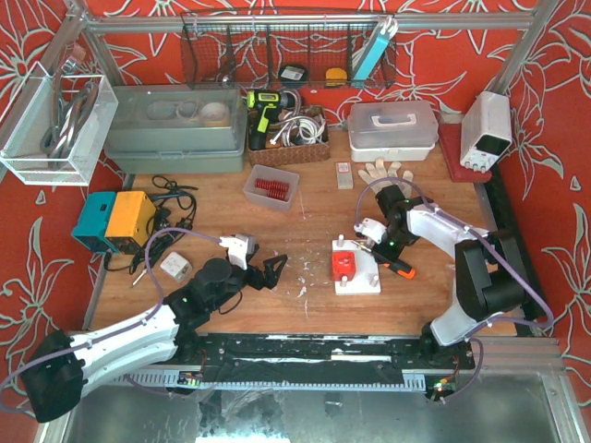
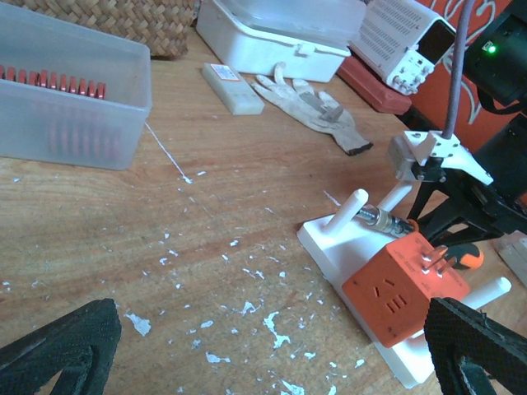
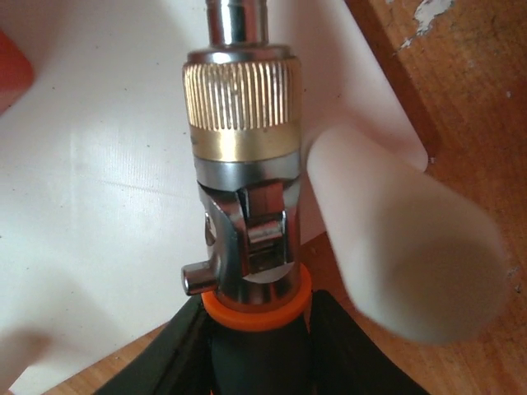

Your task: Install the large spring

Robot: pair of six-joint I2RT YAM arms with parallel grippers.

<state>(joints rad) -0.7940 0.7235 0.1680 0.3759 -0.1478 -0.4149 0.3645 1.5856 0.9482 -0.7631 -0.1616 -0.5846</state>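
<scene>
My right gripper should next go up off the base, outward, then down to release on the tabletop beside the work gloves, because the screwdriver [image 3: 243, 189] overhangs the base.
The red springs [image 1: 271, 188] lie in a clear box, also at the far left of the left wrist view [image 2: 49, 82]. A white pegged base [image 1: 358, 280] carries an orange socket cube [image 1: 344, 264], and both show in the left wrist view, the base [image 2: 346, 255] and the cube [image 2: 403, 288]. My right gripper [image 1: 383, 245] is shut on the black-and-orange handle of a ratchet screwdriver [image 3: 243, 189], whose metal tip lies over the base beside a white peg [image 3: 403, 247]. My left gripper [image 1: 268, 272] is open and empty, low over the table left of the base, its fingers [image 2: 74, 341] wide apart.
A grey lidded bin [image 1: 175, 129], a wicker basket [image 1: 291, 138] and a white case [image 1: 392, 129] line the back. Work gloves [image 1: 383, 171] and a power supply [image 1: 487, 129] are at the back right. A blue-yellow device [image 1: 115, 220] and a white adapter [image 1: 175, 268] sit at the left.
</scene>
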